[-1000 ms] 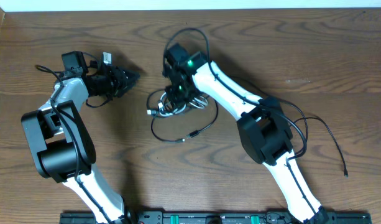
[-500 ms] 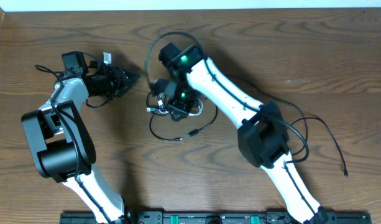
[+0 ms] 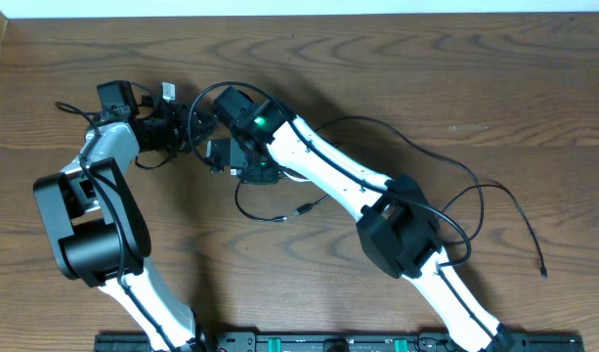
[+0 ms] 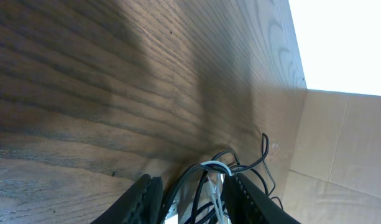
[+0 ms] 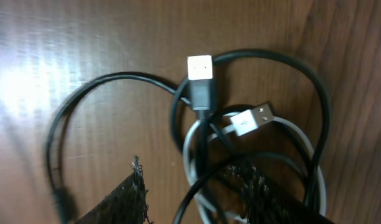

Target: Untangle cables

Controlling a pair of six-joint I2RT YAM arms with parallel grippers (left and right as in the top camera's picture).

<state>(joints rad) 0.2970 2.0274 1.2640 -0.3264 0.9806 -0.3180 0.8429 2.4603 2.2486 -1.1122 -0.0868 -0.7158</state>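
My right gripper is open, and the black cords run across the gap between its fingers, so I should lower it onto the cords just behind the silver-tipped plug and close it there.
The cables [image 5: 199,93] lie in a tangle on the wooden table, black cords looped with one white cord [image 5: 252,118], and two silver plugs show. My right gripper [image 5: 195,169] hangs over the tangle, open, with cords crossing the gap between its fingers. From overhead it [image 3: 242,164] stands close to my left gripper [image 3: 193,132]. A black loop [image 3: 242,203] trails toward the front. In the left wrist view my left gripper [image 4: 191,180] is open, and black and white cords [image 4: 215,167] sit between its fingers.
Another thin black cord [image 3: 519,207] runs off to the right and ends in a small plug [image 3: 543,275]. A cardboard wall [image 4: 339,149] borders the table's edge. Both arm bases stand at the front edge.
My right arm has swung left, toward my left gripper, and its jaws have stayed open. The left arm has stayed put.
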